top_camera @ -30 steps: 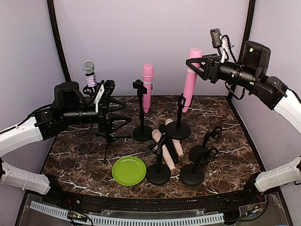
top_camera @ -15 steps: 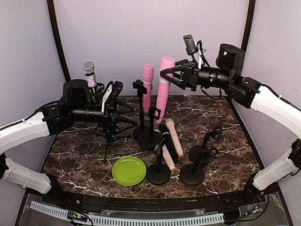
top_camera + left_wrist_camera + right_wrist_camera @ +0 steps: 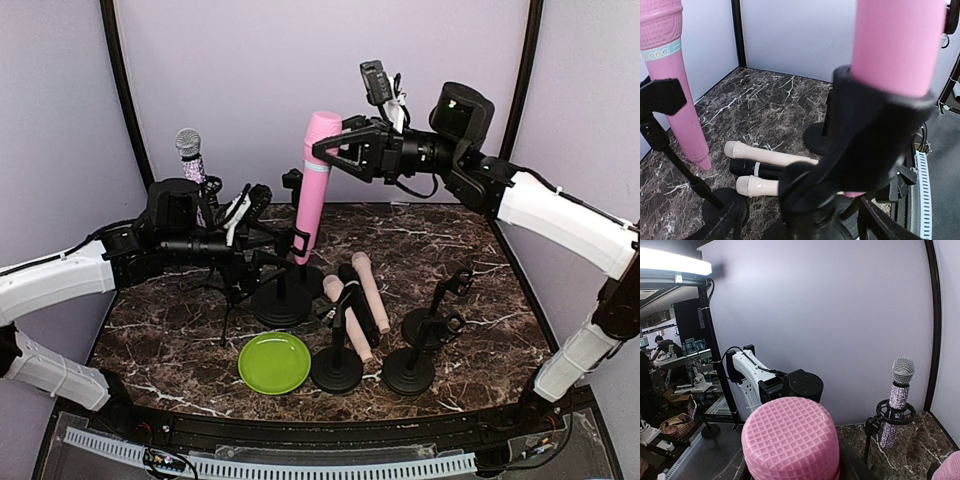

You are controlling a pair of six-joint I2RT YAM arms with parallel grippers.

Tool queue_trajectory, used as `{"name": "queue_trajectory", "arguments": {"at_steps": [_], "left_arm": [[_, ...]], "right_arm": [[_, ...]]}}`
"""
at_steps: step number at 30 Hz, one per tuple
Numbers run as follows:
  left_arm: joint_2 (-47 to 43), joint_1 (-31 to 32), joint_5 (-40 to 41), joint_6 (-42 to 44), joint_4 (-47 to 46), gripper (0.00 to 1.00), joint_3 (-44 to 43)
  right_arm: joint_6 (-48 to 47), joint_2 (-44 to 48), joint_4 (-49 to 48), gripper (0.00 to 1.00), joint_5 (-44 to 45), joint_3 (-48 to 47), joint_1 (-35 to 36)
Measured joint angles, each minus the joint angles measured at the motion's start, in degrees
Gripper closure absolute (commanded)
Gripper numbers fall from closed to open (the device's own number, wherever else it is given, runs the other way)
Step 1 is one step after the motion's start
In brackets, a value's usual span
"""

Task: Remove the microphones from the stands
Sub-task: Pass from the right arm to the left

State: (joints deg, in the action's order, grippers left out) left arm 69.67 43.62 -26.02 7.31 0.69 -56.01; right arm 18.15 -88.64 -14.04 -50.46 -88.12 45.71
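My left gripper should move slightly down and closer in around the post below the clip next, and then close, because the post is between its open fingers.
A pink microphone (image 3: 312, 185) stands upright in the black clip (image 3: 875, 115) of a round-based stand (image 3: 280, 302) at the table's middle. My right gripper (image 3: 335, 160) is shut on the microphone just under its head (image 3: 790, 445). My left gripper (image 3: 275, 248) reaches in from the left, open, with its fingers (image 3: 725, 225) on either side of the stand's post below the clip. I cannot tell whether they touch the post. The microphone's lower end sits in the clip.
A second pink microphone (image 3: 677, 90) stands in its own stand just behind. A glitter microphone (image 3: 188, 150) is on a tripod at back left. Beige and black microphones (image 3: 362, 298) lie among three empty stands (image 3: 410, 370). A green plate (image 3: 274, 362) lies in front.
My right arm has swung left, carrying the pink microphone and its stand toward the left arm. My left gripper has moved right to the stand's post and stayed open.
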Motion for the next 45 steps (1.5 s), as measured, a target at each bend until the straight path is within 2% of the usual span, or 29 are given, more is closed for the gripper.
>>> {"name": "queue_trajectory", "arguments": {"at_steps": [2, 4, 7, 9, 11, 16, 19, 21, 23, 27, 32, 37, 41, 45], "left_arm": [[0.6, 0.0, 1.1, 0.0, 0.3, 0.19, 0.1], [1.0, 0.0, 1.9, 0.0, 0.3, 0.28, 0.3], [1.6, 0.0, 2.1, -0.3, 0.3, 0.52, 0.5], [2.2, 0.0, 1.4, -0.1, 0.2, 0.64, 0.6], [2.6, 0.0, 0.6, -0.5, 0.2, 0.72, 0.6], [3.6, 0.0, -1.6, -0.6, -0.9, 0.75, 0.8], [3.5, 0.0, -2.6, -1.0, -2.2, 0.94, 1.4], [3.2, 0.0, -3.0, -0.9, -3.4, 1.00, 2.3], [2.6, 0.0, -3.1, -1.1, -4.0, 1.00, 3.4], [1.0, -0.3, -2.5, -1.4, -4.0, 1.00, 5.7], [-1.6, -0.3, 0.3, -2.5, -4.5, 1.00, 8.7], [-2.9, -0.3, 3.8, -3.5, -5.1, 1.00, 9.7], [-3.0, -0.3, 5.5, -4.1, -6.2, 1.00, 9.7], [-3.0, -0.3, 6.7, -4.6, -6.4, 1.00, 9.7]], "right_arm": [[0.5, 0.0, -0.9, 0.94, -0.7, -0.5, 0.1], [0.9, 0.0, -1.7, 0.94, -1.2, -0.9, 0.2], [1.1, 0.0, -2.8, 0.94, -1.7, -1.1, 0.4], [1.3, 0.0, -3.2, 0.94, -2.0, -1.1, 0.4], [1.4, -0.2, -3.3, 0.94, -2.1, -1.1, 0.4], [1.3, -0.6, -3.7, 0.94, -2.0, -1.1, 0.4], [1.1, -0.6, -3.7, 0.94, -1.6, -1.1, 0.4], [1.0, -0.6, -3.5, 0.90, -0.7, -0.9, 0.4], [0.8, -0.5, -3.5, 0.80, 0.7, -0.2, 0.5], [0.1, 0.3, -3.9, 0.46, 4.4, 2.5, 1.5], [-1.9, 2.3, -5.2, 0.24, 11.7, 6.2, 1.8], [-6.3, 5.8, -7.3, 0.15, 24.1, 11.3, 5.0], [-8.1, 6.3, -8.4, 0.13, 32.0, 13.2, 8.4], [-8.4, 4.9, -9.3, 0.25, 37.6, 13.4, 10.7]]}}
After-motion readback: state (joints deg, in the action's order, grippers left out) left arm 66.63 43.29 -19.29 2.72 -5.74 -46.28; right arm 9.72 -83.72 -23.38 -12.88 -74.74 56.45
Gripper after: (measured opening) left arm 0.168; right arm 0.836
